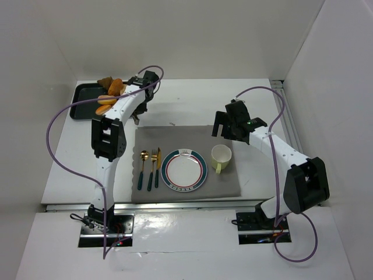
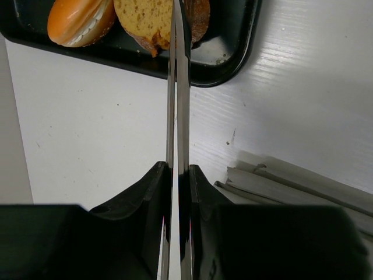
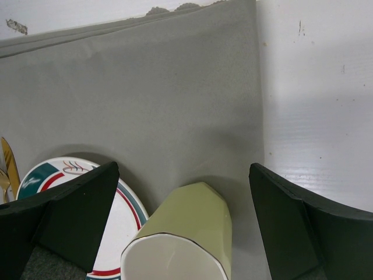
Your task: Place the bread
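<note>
My left gripper carries the bread slice back and to the right in the top view next. Then it releases it onto the striped plate's middle (image 1: pixel 183 171), because that is empty.
A toasted bread slice (image 2: pixel 144 20) is held in the tongs over the black tray (image 2: pixel 233 52), beside a glossy bun (image 2: pixel 78 20). In the top view the slice (image 1: pixel 116 87) is at the tray's (image 1: pixel 81 96) right end. My left gripper (image 2: pixel 175 168) is shut on thin metal tongs (image 2: pixel 178 87). The blades are nearly together and reach over the tray edge, gripping the slice between them. Their tips are out of view. In the top view the left gripper (image 1: pixel 139 115) is by the mat's far left corner. My right gripper (image 3: pixel 183 175) is open and empty above the cup (image 3: pixel 189 227).
A grey mat (image 1: pixel 192 134) holds a striped plate (image 1: pixel 184 170), a pale green cup (image 1: pixel 221 156) and cutlery (image 1: pixel 148 169). The mat's folded corner (image 2: pixel 291 181) lies just right of the left gripper. The right gripper (image 1: pixel 224 125) hovers over the mat's far right. White walls enclose the table.
</note>
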You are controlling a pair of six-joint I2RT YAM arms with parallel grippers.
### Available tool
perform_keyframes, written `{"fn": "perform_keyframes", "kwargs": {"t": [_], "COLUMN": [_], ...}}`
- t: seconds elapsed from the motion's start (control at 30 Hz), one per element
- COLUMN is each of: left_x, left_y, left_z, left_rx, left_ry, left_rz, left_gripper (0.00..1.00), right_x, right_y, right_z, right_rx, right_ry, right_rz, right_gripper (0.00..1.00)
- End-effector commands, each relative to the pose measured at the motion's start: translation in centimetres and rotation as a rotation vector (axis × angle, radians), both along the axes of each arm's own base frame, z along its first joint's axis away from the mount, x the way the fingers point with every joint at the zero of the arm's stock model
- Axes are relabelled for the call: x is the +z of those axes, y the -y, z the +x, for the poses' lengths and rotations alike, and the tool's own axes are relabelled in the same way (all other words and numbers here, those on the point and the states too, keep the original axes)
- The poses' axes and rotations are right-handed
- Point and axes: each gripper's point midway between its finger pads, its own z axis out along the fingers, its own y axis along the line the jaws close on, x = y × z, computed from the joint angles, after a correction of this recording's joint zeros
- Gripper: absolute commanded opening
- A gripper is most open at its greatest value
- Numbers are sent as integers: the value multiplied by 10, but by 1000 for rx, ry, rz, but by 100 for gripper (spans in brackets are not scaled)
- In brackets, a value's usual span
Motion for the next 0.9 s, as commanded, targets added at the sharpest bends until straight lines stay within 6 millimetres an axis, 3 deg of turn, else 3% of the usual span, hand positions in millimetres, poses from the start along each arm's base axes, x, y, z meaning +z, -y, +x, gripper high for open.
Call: {"fn": "perform_keyframes", "kwargs": {"t": [0.0,0.07,0.1,0.33,0.57,0.67,0.7,0.73,0.8,0.83,0.87], "left_x": [54,68,67,126,148,157,172,175,178,193,189], "left_y": [-8,-11,-11,-16,-12,6,16,25,54,62,81], "left_z": [-5,-8,-10,-27,-37,-48,-55,-61,-81,-94,-111], "left_rx": [23,36,36,58,36,-4,-34,-59,-135,-167,-214], "left_ry": [100,125,116,231,279,298,329,328,327,357,336], "left_rz": [25,28,31,21,-35,-61,-105,-120,-150,-168,-180], "left_gripper": [13,1,0,0,0,0,0,0,0,0,0], "right_x": [16,16,16,20,26,33,33,36,38,40,42], "right_y": [-7,-7,-7,-11,-12,-13,-11,-8,-4,-4,0], "right_z": [13,13,13,14,12,14,15,13,12,12,11], "right_rx": [14,14,14,26,32,32,25,17,1,1,-10], "right_ry": [58,58,58,62,76,93,96,100,107,107,112], "right_rz": [17,17,17,34,47,53,46,38,23,23,11], "right_gripper": [100,100,100,100,100,100,100,100,100,100,100]}}
